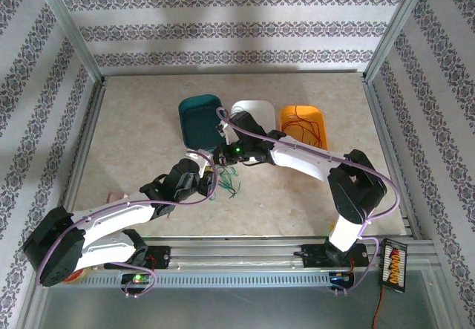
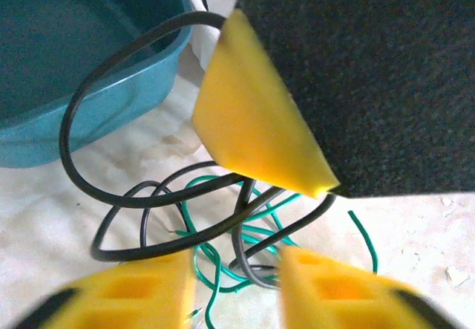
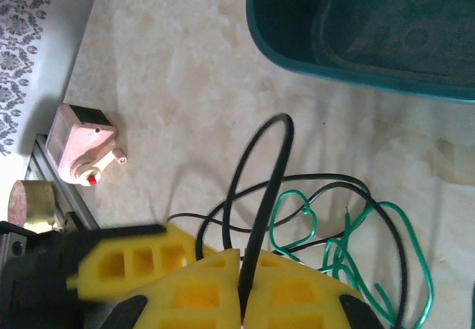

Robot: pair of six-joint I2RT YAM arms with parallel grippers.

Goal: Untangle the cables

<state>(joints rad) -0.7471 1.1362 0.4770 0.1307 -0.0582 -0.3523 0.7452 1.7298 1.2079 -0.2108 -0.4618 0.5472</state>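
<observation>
The black cable comes up from the tangle in my right gripper next and goes outward over the white tray (image 1: 260,111) for release, since black cable already lies there.
A tangle of green cables (image 1: 227,185) and black cables lies on the table in front of the teal tray (image 1: 199,118). My right gripper (image 1: 221,155) is shut on a black cable (image 3: 263,195), which loops up out of its closed fingertips (image 3: 215,288); the green cables (image 3: 335,251) lie just to their right. My left gripper (image 2: 237,292) is open, low over the tangle. Black cable (image 2: 65,139) and green cable (image 2: 259,232) run through the gap ahead of its fingers (image 2: 148,292). Red cables (image 1: 304,130) lie in the orange tray (image 1: 320,116).
A white tray (image 1: 252,111) sits between the teal and orange ones. The two grippers are almost touching, and the right one's finger (image 2: 252,121) looms over the left one. A pink block (image 3: 78,143) and a tape roll (image 3: 26,203) sit by the near-left rail.
</observation>
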